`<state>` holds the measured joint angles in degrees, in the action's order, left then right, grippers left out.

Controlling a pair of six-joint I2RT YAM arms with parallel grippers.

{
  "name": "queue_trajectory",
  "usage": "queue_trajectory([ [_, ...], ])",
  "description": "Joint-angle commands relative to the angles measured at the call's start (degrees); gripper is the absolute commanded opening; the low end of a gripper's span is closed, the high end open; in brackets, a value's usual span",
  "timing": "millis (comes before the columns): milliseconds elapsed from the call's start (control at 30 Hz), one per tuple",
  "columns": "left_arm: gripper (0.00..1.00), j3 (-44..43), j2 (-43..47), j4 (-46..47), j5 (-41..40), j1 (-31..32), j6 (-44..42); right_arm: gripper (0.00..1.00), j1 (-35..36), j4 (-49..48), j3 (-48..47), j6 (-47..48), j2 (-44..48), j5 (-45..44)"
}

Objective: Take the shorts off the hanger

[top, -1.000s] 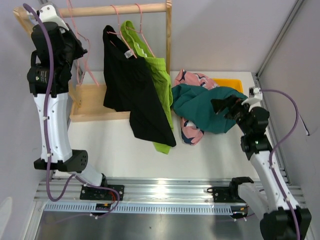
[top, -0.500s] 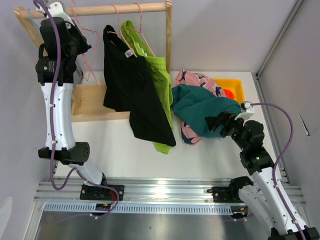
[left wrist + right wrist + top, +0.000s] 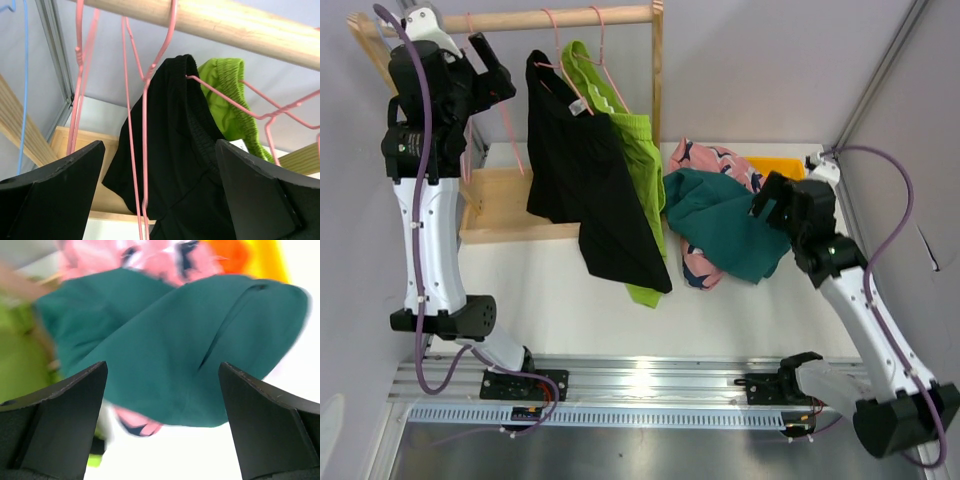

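The black shorts' hanger is to the right of my left gripper in the top view, so I should go along the bar (image 3: 560, 18) onto that hanger's bare near arm.
Black shorts (image 3: 582, 190) and lime green shorts (image 3: 638, 150) hang on pink hangers from the wooden rail (image 3: 560, 18). Teal shorts (image 3: 720, 225) lie on the table over pink, navy-splotched shorts (image 3: 705, 158). My left gripper (image 3: 498, 72) is open up by the rail. In the left wrist view a pink hanger (image 3: 145, 125) and the black shorts (image 3: 190, 150) sit between its spread fingers, which touch neither. My right gripper (image 3: 763, 208) is open over the teal shorts (image 3: 170, 340), holding nothing. Orange shorts (image 3: 234, 254) peek out behind.
Empty pink hangers (image 3: 505, 130) dangle at the rail's left end, with a blue hanger (image 3: 22, 75) beside them. The rack's wooden base (image 3: 505, 205) lies under the rail. A yellow tray (image 3: 778, 167) sits at the back right. Walls stand close on both sides.
My left gripper has gone from shut to open and turned toward the black shorts. My right arm has risen and pulled back to the right; the teal shorts stay on the table.
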<state>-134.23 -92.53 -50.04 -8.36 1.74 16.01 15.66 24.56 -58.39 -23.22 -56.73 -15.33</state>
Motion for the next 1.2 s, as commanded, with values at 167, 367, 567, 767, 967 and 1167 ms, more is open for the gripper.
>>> queue_trajectory([
  [167, 0.99, 1.51, 9.56, 1.52, 6.07, -0.16, 3.59, 1.0, 0.51, 10.86, -8.94, -0.5, -3.22, -12.27],
  [367, 0.99, 5.47, 12.38, 3.81, 13.89, 2.73, 6.4, 0.99, 0.77, 11.57, -8.5, -1.91, 3.72, -9.29],
  [567, 0.97, 5.82, 9.57, 4.77, 13.1, 9.51, 7.28, 0.99, 1.65, 9.54, -4.36, -5.25, 12.34, -2.16],
  [767, 0.94, 10.21, 7.81, 8.64, 13.11, 11.27, 10.0, 0.99, 1.92, 12.44, -4.45, -4.82, 14.01, -2.24],
  [967, 0.93, 10.66, 3.77, 11.02, 12.49, 12.76, 10.71, 0.99, 1.92, 12.97, -4.19, -3.94, 14.81, -2.95],
  [1167, 0.94, 10.31, 1.13, 13.47, 9.77, 13.29, 10.89, 0.99, 1.92, 12.1, -2.78, -3.41, 14.63, -2.69],
])
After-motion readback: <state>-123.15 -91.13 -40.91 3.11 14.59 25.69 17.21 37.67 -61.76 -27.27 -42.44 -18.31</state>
